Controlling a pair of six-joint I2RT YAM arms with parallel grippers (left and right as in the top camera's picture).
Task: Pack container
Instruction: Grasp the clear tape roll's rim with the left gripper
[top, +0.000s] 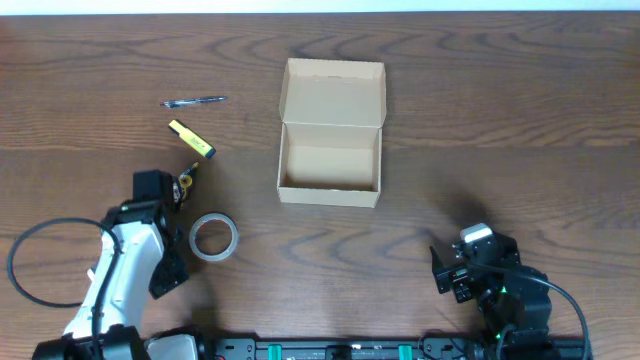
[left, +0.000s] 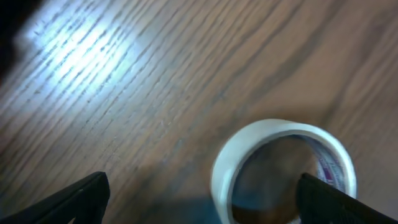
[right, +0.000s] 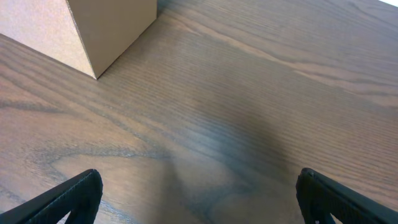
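My left gripper will next move down onto the tape roll's side (top: 195, 229) (left: 222, 178) and close, because that side shows between my open fingers, with one finger over the roll's hollow.
The tan cardboard container (top: 330, 150) stands open at the table's middle, its flap lid (top: 334, 92) leaning back and its inside bare. Its corner shows in the right wrist view (right: 112, 25). A white tape roll (top: 213, 237) lies flat to the container's front left. My left gripper (top: 172, 268) is open just left of the roll. In the left wrist view (left: 204, 186) the roll (left: 249, 149) sits by the right finger. My right gripper (top: 450, 272) is open and empty over bare wood at the front right (right: 199, 180).
A pen (top: 195, 101) lies at the back left. A small yellow and black thing (top: 191, 139) lies in front of it. A small dark thing (top: 187, 178) lies by the left arm's wrist. A black cable (top: 20, 260) loops at the front left.
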